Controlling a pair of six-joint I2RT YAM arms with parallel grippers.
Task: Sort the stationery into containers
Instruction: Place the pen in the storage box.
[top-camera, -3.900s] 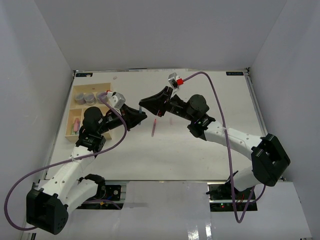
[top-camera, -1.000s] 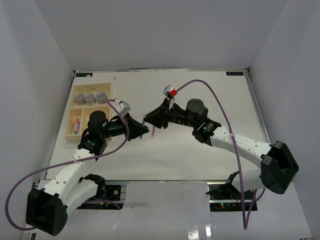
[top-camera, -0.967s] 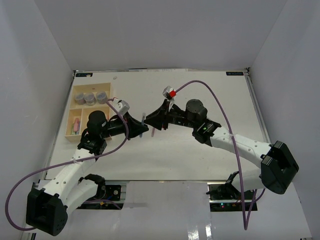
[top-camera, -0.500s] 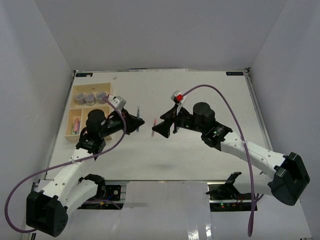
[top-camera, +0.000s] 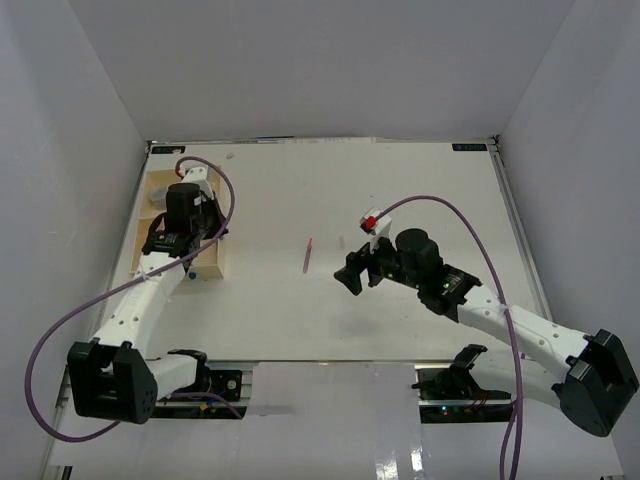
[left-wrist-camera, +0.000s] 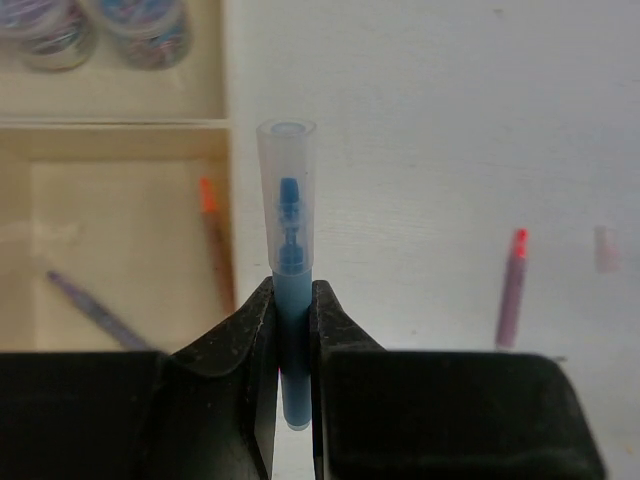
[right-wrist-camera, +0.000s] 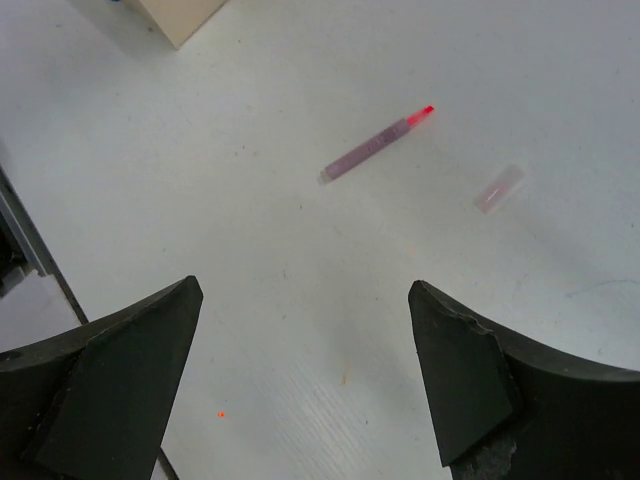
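Observation:
I should next move my left gripper left in the wrist view, lower it to the cream tray's bare bottom between the sorted pens and release.
My left gripper (left-wrist-camera: 290, 292) is shut on a blue pen (left-wrist-camera: 288, 200) that wears a clear cap. It hangs over the right wall of the cream tray (left-wrist-camera: 120, 125), where an orange pen (left-wrist-camera: 213, 250) and a purple pen (left-wrist-camera: 90, 305) lie in one section. Three grey-purple pots (left-wrist-camera: 140, 25) stand in the far section. From above, the left gripper (top-camera: 186, 258) sits over the tray (top-camera: 152, 192). A pink pen with a red tip (right-wrist-camera: 375, 148) lies on the table beside a loose clear cap (right-wrist-camera: 498, 188). My right gripper (right-wrist-camera: 303, 295) stands open and empty, short of that pen.
In the top view the pink pen (top-camera: 307, 255) lies mid-table, between the two arms, with the right gripper (top-camera: 350, 275) to its right. The tray's corner (right-wrist-camera: 180, 15) shows at the far left of the right wrist view. White walls enclose the table.
The two grippers met on the blue pen mid-table. The right gripper then opened and drew back to the right, while the left arm swung left with the pen to the tray.

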